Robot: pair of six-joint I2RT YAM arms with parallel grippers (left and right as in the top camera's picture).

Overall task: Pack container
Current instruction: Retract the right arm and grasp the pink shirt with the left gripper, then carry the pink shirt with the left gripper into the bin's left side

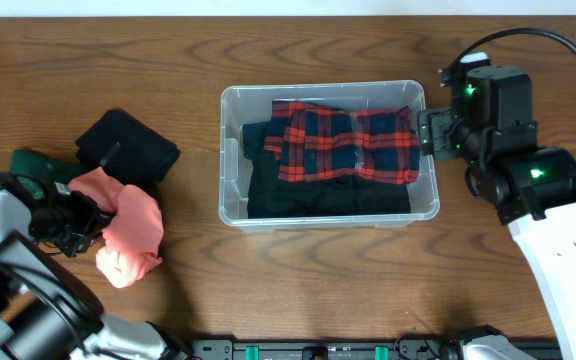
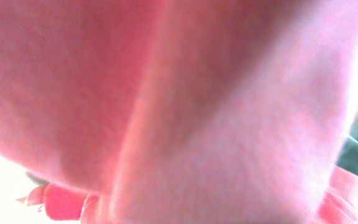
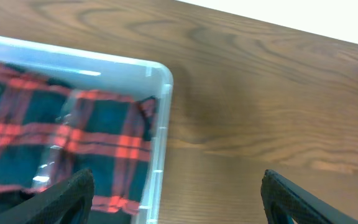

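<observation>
My left gripper should next go up and carry the pink cloth over the container's nearer end [image 1: 266,178]. Then it should go down and let go of the cloth inside, as the plaid cloth [image 1: 348,140] leaves room beside it.
The clear container [image 1: 230,150] stands mid-table and holds a red plaid cloth [image 1: 348,140] on top of a black cloth [image 1: 318,195]. My right gripper [image 1: 430,132] is open at the container's right end. In the right wrist view its fingers [image 3: 178,190] straddle the container's right wall [image 3: 163,124], with the plaid cloth [image 3: 55,143] inside. My left gripper [image 1: 68,215] is at the left edge of a pink cloth [image 1: 133,230] and looks shut on it. Pink fabric [image 2: 179,112] fills the left wrist view and hides the jaws.
A black cloth [image 1: 128,145] and a dark green cloth [image 1: 33,165] lie bunched on the table behind the pink cloth, left of the container. Bare wood shows right of the container [image 3: 260,124]. A rail runs along the front edge [image 1: 318,350].
</observation>
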